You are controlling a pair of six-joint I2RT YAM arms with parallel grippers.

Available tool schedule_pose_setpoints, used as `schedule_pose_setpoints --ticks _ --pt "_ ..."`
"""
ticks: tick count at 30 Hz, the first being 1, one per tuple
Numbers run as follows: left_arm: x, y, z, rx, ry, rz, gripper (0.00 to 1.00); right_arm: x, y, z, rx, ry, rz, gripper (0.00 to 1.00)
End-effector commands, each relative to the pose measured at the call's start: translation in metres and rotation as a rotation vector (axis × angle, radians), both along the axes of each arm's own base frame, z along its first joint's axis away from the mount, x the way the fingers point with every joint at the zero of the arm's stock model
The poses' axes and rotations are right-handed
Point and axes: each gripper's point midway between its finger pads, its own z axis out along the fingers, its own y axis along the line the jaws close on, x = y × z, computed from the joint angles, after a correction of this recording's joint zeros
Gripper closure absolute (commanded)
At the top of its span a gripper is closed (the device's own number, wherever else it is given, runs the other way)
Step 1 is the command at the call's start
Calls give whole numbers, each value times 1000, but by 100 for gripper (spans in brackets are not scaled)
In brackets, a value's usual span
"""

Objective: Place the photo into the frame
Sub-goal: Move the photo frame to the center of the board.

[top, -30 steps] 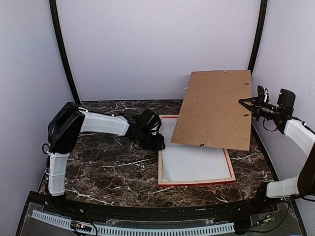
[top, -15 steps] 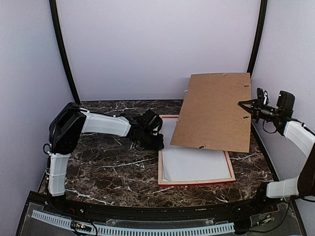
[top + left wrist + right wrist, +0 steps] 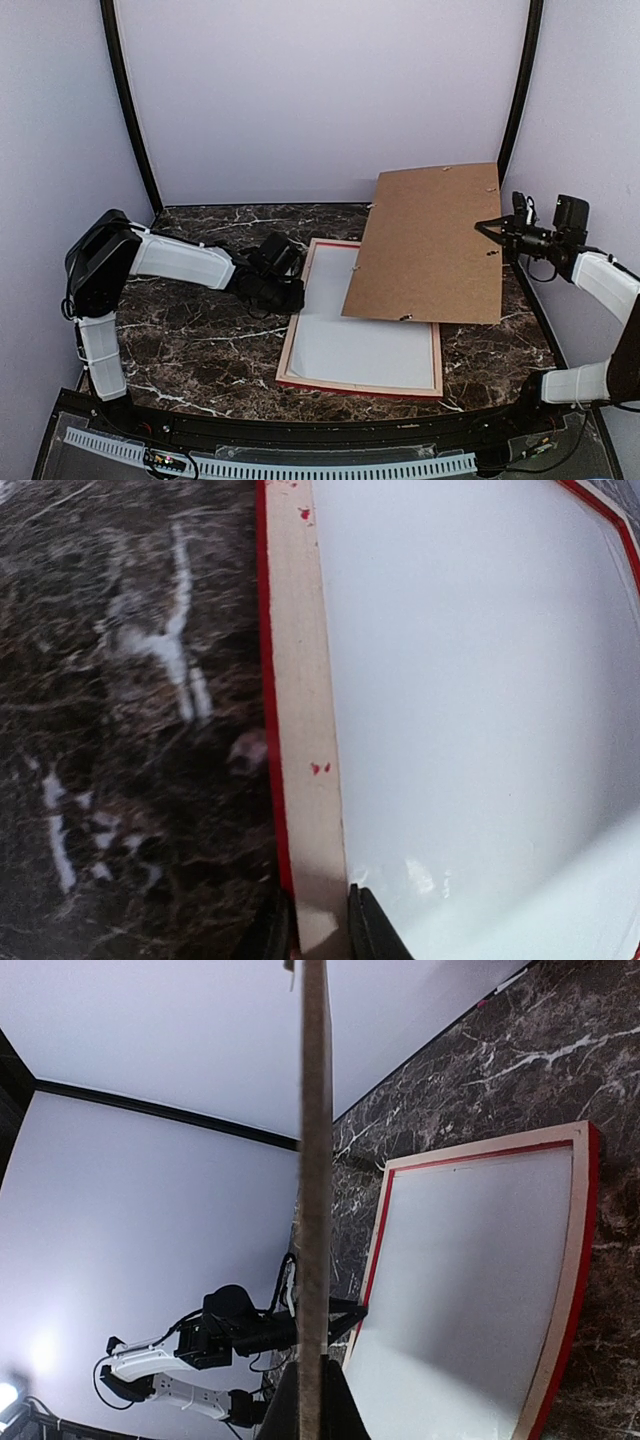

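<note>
My left gripper drags the frame slightly back next, to the left in the top view, then opens, since my right gripper holds the board (image 3: 430, 245) near the wall.
The frame (image 3: 289, 348) lies back-up on the table, pale wood rails with red edges. A plain white sheet (image 3: 350, 335) fills it; no dark print shows, so I cannot tell whether this is the photo. My left gripper (image 3: 297, 297) is shut on the frame's left rail (image 3: 300, 710), one finger on each side (image 3: 320, 930). My right gripper (image 3: 495, 232) is shut on the right edge of the brown backing board (image 3: 430, 245), held tilted in the air over the frame's far right part. In the right wrist view the board (image 3: 314, 1160) is edge-on between the fingers (image 3: 312, 1390).
The dark marble table (image 3: 200, 340) stretches left and in front of the frame. Pale walls and black corner posts (image 3: 125, 110) close in the back and sides. The right wall is just behind my right arm (image 3: 610, 280).
The frame has slid left and a little toward the front with my left gripper, turning slightly. The backing board has come down and left a little in my right gripper.
</note>
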Motion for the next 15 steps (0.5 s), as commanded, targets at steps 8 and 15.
schedule_pose_setpoints --ticks 8,15 --pt "-35 97 -22 65 57 242 92 -15 46 -15 -35 -17 130 100" --pt "-56 106 -21 -37 79 303 92 -26 87 -29 -12 9 241 100"
